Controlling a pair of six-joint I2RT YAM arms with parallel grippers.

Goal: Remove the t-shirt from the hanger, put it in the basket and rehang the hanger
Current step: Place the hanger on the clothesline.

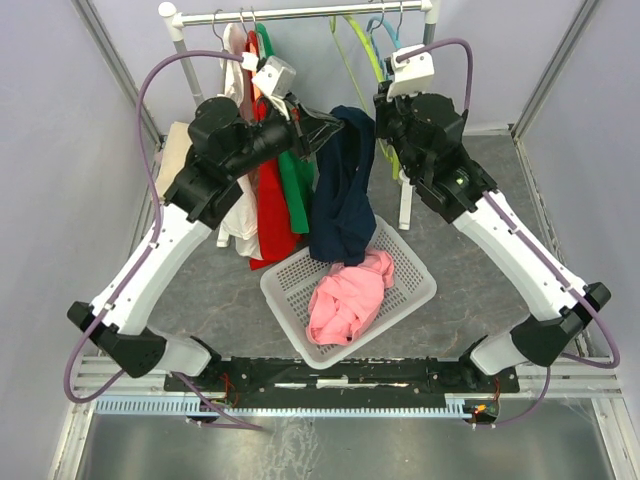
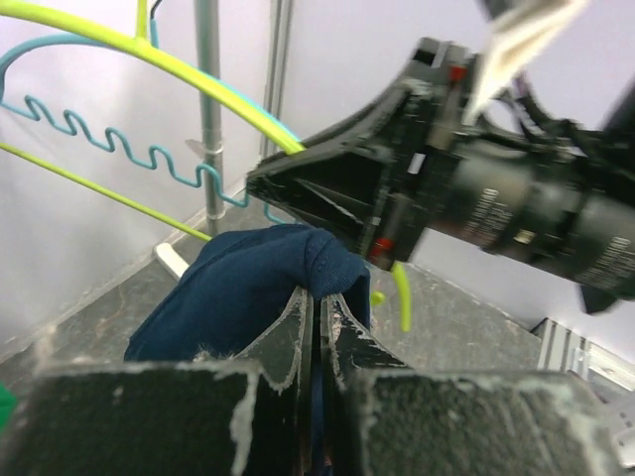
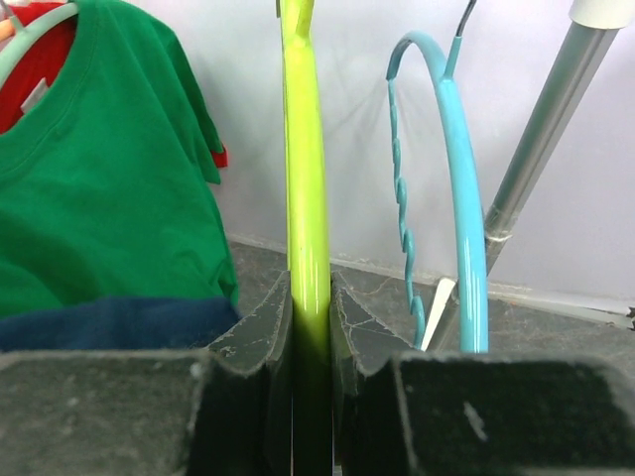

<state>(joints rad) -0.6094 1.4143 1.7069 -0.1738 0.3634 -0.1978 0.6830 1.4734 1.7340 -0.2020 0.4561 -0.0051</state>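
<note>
Next, my right gripper eases slightly outward and opens its fingers to release the lime green hanger's bar, since the rack's bar point(image 1: 350, 11) lies outward of my gripper.
A navy t-shirt point(image 1: 340, 190) hangs from my left gripper point(image 1: 338, 124), which is shut on a fold at the top of the fabric point(image 2: 248, 288); the cloth is pinched between the fingers point(image 2: 317, 297). The shirt's lower end reaches the basket rim. My right gripper point(image 1: 383, 98) is shut on the yellow-green hanger point(image 3: 306, 149), with the bar clamped between its jaws point(image 3: 310, 283). In the left wrist view the hanger point(image 2: 198, 79) arcs into the right gripper's tip point(image 2: 268, 183), just above the shirt. I cannot tell whether the shirt still touches the hanger.
A white basket point(image 1: 410, 265) below holds a pink garment point(image 1: 350, 295). On the rack rail point(image 1: 300, 14) hang a green shirt point(image 3: 109, 178), a red one point(image 1: 268, 210) and a white one point(image 1: 238, 215). A blue hanger point(image 3: 461, 178) hangs beside the rack post point(image 3: 541, 149).
</note>
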